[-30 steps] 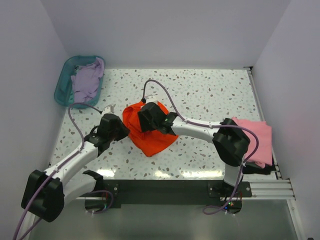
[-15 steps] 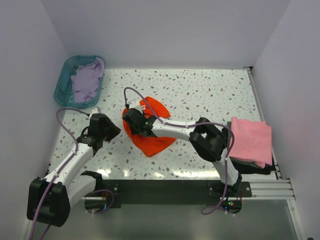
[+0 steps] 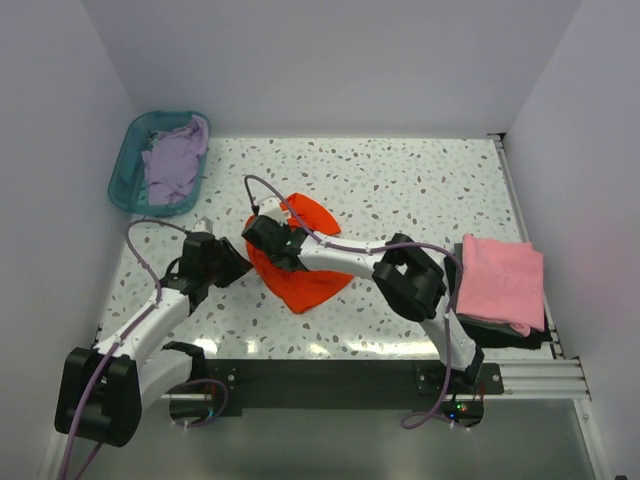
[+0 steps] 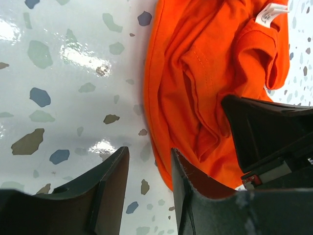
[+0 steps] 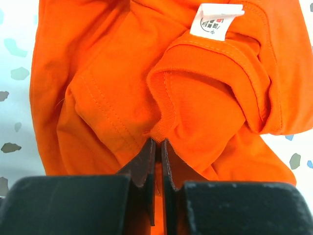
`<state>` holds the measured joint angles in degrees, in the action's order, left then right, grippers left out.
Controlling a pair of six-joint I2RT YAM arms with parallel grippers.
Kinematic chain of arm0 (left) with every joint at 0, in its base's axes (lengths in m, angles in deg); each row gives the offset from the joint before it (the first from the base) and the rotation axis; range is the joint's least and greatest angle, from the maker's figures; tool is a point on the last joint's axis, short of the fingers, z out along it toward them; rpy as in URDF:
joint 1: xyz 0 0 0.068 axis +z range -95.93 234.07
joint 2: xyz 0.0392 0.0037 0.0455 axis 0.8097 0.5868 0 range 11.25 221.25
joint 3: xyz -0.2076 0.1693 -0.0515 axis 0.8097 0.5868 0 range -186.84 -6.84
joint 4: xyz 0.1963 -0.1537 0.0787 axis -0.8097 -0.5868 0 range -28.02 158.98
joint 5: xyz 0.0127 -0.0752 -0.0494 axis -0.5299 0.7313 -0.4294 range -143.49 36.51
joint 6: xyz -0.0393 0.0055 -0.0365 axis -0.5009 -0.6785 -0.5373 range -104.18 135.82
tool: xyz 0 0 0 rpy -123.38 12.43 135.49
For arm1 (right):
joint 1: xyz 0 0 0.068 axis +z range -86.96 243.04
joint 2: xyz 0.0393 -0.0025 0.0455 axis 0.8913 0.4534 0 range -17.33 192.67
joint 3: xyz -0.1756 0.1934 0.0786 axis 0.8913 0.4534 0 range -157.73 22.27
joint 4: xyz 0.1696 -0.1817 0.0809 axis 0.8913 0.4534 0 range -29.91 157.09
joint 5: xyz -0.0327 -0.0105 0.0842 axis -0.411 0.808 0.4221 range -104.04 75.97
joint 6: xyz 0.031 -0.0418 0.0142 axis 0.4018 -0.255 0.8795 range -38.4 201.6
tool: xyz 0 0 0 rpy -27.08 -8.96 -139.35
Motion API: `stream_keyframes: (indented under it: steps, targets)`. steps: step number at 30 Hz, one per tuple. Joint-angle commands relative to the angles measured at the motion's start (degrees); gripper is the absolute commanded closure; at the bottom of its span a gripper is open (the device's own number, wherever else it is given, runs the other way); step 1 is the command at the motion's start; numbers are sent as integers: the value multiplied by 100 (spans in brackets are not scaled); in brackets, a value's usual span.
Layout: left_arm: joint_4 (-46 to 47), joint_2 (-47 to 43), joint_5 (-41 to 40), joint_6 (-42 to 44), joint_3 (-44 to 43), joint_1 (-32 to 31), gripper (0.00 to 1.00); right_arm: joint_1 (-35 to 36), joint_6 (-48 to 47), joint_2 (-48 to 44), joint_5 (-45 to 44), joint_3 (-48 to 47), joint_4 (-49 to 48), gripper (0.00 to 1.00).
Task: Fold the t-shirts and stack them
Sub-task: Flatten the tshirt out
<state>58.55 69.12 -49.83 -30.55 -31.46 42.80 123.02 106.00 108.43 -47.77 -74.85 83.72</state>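
The orange-red shirt lies crumpled, so I will move my right gripper outward and to the right in the top view and let go of the fold of the collar over the bare speckled tabletop.
The orange-red t-shirt (image 3: 300,275) lies crumpled near the table's middle, its white neck label (image 5: 216,20) showing. My right gripper (image 5: 158,142) (image 3: 262,232) is shut on a ribbed fold of its collar. My left gripper (image 4: 149,156) (image 3: 232,265) stands open at the shirt's left edge (image 4: 156,122), with that edge and table between its fingers. A pink t-shirt (image 3: 505,282) lies folded at the right edge. A lavender t-shirt (image 3: 172,160) is bunched in the basket.
The teal plastic basket (image 3: 128,165) stands at the back left corner. A rail (image 3: 520,215) runs along the table's right side. White walls close in the left, back and right. Speckled table (image 3: 420,190) lies bare behind the shirt.
My right gripper moved left onto the orange-red shirt's collar and shut on it. The left gripper drew back slightly from the shirt and opened wider.
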Motion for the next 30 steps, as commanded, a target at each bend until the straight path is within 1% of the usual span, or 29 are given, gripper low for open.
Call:
stream_keyframes:
  steps: [1, 4, 5, 7, 8, 12, 17, 19, 21, 22, 25, 26, 27, 28, 30]
  targets:
    - [656, 172, 433, 190, 168, 28, 55, -13, -102, -349, -379, -97, 9, 100]
    - [946, 418, 653, 198, 238, 19, 50, -57, -181, -656, -572, -70, 97, 100]
    - [956, 523, 671, 207, 256, 2, 48, -153, -190, -744, -616, -53, 132, 100]
    - [1175, 611, 680, 216, 256, -33, 46, -311, -190, -1016, -608, 78, 185, 100]
    - [1210, 699, 680, 225, 247, -42, 45, -512, -199, -1331, -590, 149, 185, 100]
    - [1421, 1024, 645, 225, 151, -191, 44, -1085, -252, -1956, -345, 448, 211, 100]
    - [1615, 1673, 478, 58, -165, -542, 45, -1542, -357, -2353, -222, 615, 255, 100]
    - [1606, 1876, 276, -47, -393, -745, 47, -1709, -357, -2476, -151, 677, 264, 100]
    - [1528, 2149, 83, -109, -552, -868, 55, -1823, -366, -2547, -107, 712, 264, 100]
    - [1475, 2228, -5, -127, -726, -886, 64, -1928, -375, -2617, -107, 730, 273, 100]
    - [1098, 2439, -531, -109, -1131, -886, 82, -2192, -375, -2801, -10, 791, 282, 100]
    - [1018, 2527, -672, -74, -1272, -886, 94, -2263, -375, -2854, 16, 809, 290, 100]
    - [547, 2571, -1057, -39, -1595, -886, 97, -2342, -375, -2924, 42, 852, 290, 100]
    - [351, 2624, -1261, 31, -1790, -877, 100, -2490, -357, -3047, 69, 879, 299, 100]
    - [-54, 2782, -1726, 136, -2290, -877, 100, -2640, -340, -3153, 95, 932, 299, 100]
